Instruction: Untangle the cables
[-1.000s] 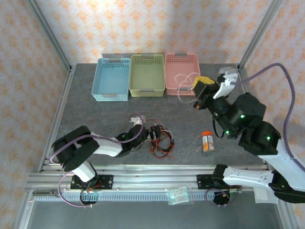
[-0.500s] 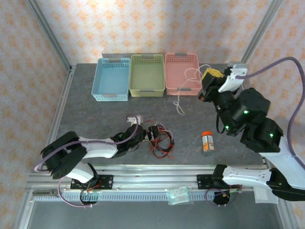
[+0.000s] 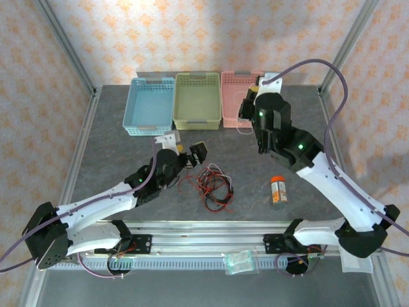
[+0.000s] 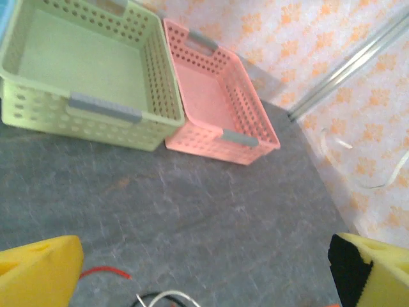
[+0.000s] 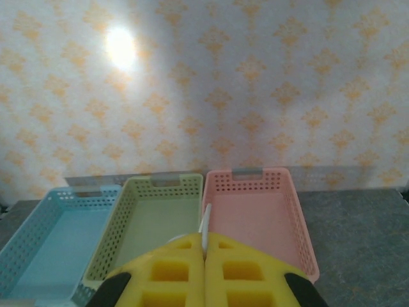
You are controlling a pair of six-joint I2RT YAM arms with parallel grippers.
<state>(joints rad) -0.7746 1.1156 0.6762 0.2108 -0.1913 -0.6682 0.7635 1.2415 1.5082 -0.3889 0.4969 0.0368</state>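
The right gripper moves outward over the pink basket (image 3: pixel 235 96) (image 5: pixel 255 224) next and lowers to release the pale whitish cable, because the bottom of the basket is open and empty.
A tangle of red and black cables (image 3: pixel 214 188) lies on the grey table near its front. My left gripper (image 3: pixel 192 153) hovers just up-left of the tangle, jaws wide open and empty. In the left wrist view its yellow fingertips (image 4: pixel 38 272) sit far apart, and ends of a red cable (image 4: pixel 105 274) and a pale cable (image 4: pixel 163 296) show low between them. My right gripper (image 3: pixel 246 112) is at the front edge of the pink basket (image 3: pixel 233 83), shut on a pale whitish cable (image 5: pixel 204 231) that sticks up between its yellow pads (image 5: pixel 172 272).
Blue (image 3: pixel 150 105), green (image 3: pixel 197 99) and pink baskets stand in a row at the back. An orange pill bottle (image 3: pixel 277 190) lies right of the tangle. A clear plastic bag (image 3: pixel 239 262) rests on the front rail. The metal frame posts (image 3: pixel 67 51) flank the table.
My right arm swung left from the table's right side to the pink basket, carrying the pale cable. My left arm stretched out, moving its open gripper up and away from the tangle.
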